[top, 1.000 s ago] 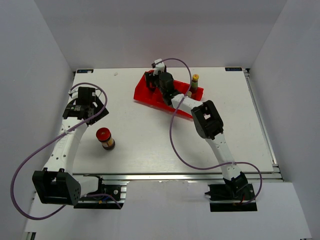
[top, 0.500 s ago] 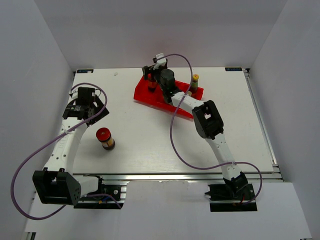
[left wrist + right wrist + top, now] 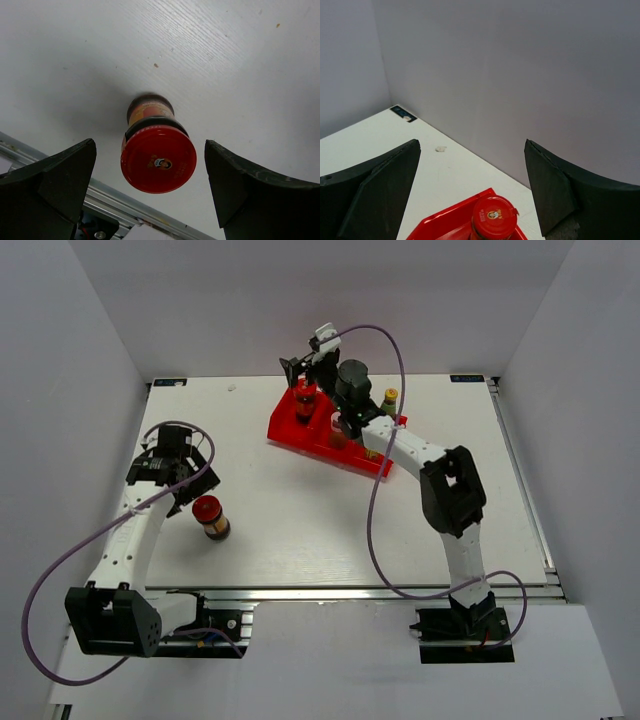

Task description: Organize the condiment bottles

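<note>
The jar's lid already lines up between the spread fingers, so my left gripper next moves down and closer to the jar around its red lid (image 3: 207, 509) (image 3: 158, 159) and closes.
A squat brown red-lidded jar (image 3: 209, 515) stands on the white table. My left gripper (image 3: 188, 490) is open just above and behind it; in the left wrist view the jar (image 3: 158, 150) sits between the spread fingers of that gripper (image 3: 150, 147), untouched. A second red-lidded jar (image 3: 306, 396) stands in the left end of the red tray (image 3: 290, 432). My right gripper (image 3: 304, 366) is open above and behind it, apart from it; the right wrist view shows this jar (image 3: 493, 218) below that gripper (image 3: 472, 145). A yellow-capped bottle (image 3: 390, 398) stands at the tray's right end. The other bottles are partly hidden by the right arm.
The right arm (image 3: 400, 445) reaches across the tray and covers its middle. The back wall rises just behind the tray. The table's metal front rail (image 3: 120, 205) lies close below the jar on the table. A small scrap (image 3: 440, 148) lies on the table near the back.
My right gripper has lifted up and back off the red-lidded jar in the tray, leaving it standing there. My left gripper has moved nearer, over the jar on the table.
</note>
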{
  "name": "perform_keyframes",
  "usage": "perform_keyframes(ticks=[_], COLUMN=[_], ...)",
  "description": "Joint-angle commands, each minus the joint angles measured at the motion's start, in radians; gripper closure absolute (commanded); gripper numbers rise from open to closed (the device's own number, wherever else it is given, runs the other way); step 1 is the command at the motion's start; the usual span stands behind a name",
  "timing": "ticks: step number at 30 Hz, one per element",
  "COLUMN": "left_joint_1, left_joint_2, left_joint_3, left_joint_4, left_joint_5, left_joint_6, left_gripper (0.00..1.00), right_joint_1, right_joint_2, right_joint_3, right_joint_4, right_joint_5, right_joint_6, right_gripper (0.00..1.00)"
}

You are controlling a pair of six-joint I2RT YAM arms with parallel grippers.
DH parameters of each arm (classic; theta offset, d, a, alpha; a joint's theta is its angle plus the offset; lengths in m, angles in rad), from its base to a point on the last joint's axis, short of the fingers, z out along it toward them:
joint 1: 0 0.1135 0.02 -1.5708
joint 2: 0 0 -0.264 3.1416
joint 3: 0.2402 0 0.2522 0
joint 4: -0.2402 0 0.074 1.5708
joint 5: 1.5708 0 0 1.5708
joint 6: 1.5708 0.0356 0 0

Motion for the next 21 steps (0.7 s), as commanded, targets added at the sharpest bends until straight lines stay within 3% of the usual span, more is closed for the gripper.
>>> perform_keyframes(ticks=[1, 11, 21], left_joint_1=[0.005, 0.005, 0.005], left_joint_2=[-0.052, -0.028, 0.012], left_joint_3=[-0.023, -0.097, -0.106], left_joint_4=[-0.034, -0.002, 0.039], left_joint_5=[0.034, 0.118, 0.153], left_joint_6=[-0.007, 0.036, 0.054], left_gripper=[0.02, 0.02, 0.02], right_joint_1=[0.030, 0.055, 0.061], right_joint_2=[-0.112, -0.372, -0.505], right_joint_3=[-0.099, -0.494, -0.673], right_joint_4=[0.048, 0.097, 0.135], right_joint_5=[-0.066, -0.116, -0.104], right_joint_6=[-0.026, 0.025, 0.038], right_gripper=[0.11, 0.11, 0.11])
